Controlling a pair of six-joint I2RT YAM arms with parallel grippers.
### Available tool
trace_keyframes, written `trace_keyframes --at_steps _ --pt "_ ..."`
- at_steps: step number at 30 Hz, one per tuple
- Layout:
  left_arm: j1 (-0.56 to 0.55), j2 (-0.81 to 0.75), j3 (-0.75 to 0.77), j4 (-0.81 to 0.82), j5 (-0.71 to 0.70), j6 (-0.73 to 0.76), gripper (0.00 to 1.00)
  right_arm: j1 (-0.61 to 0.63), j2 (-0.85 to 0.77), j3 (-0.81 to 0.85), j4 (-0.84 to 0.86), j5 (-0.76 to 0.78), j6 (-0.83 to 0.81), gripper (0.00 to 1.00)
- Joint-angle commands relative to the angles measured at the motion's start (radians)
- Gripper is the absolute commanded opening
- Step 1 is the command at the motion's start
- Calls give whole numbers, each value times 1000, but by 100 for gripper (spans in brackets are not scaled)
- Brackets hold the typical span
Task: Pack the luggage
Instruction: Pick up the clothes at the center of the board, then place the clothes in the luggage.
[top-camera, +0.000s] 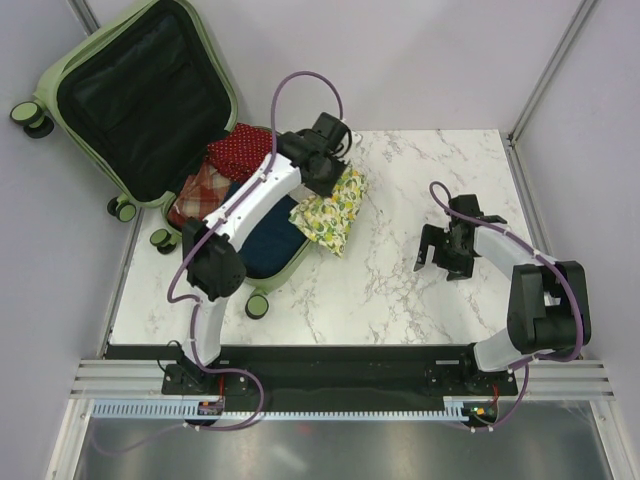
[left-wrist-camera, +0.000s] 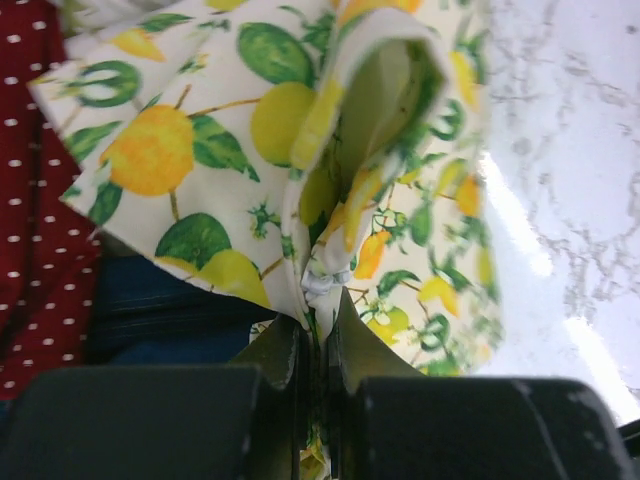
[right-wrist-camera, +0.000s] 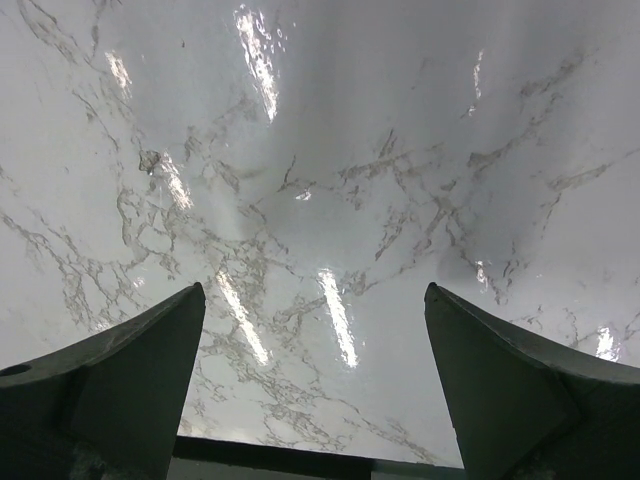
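Observation:
My left gripper goes to the left in the top view over the dark blue garment's far end (top-camera: 281, 208) (left-wrist-camera: 175, 308) next and releases the lemon-print cloth. The cloth hangs over the luggage's rim.
The luggage (top-camera: 78, 62), a pale sage-green hard-shell suitcase, lies open at the table's left side with its black-lined lid leaning past the far-left corner. In its lower half lie a red dotted cloth (top-camera: 240, 147), a checked cloth (top-camera: 198, 190) and a dark blue garment (top-camera: 268, 235). A lemon-print cloth (top-camera: 335, 210) (left-wrist-camera: 200, 150) hangs over the case's right rim onto the marble. My left gripper (top-camera: 325, 170) (left-wrist-camera: 318, 330) is shut on a fold of that cloth. My right gripper (top-camera: 440, 258) (right-wrist-camera: 315, 330) hovers open over bare marble, with nothing between its fingers.
The marble table (top-camera: 420, 290) runs right of the case. Grey walls enclose the back and both sides. The case's caster wheels (top-camera: 258, 305) stand near the table's left and front-left edges. The arm bases sit on a black rail (top-camera: 340, 380) at the near edge.

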Motion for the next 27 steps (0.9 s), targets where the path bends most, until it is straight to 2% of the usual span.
trace_keyframes --at_steps 1,7,17,27 --pt "65 14 71 -43 28 108 2 -4 -32 -10 -1 -12 -15 98" --pt "129 53 93 -43 -6 157 2 -4 -29 -13 -7 -38 -16 98" --pt "172 108 134 -17 -112 242 2 -3 4 16 -33 -54 -21 98" --pt "204 51 68 -11 -109 343 2 -3 40 45 -40 -60 -6 98"
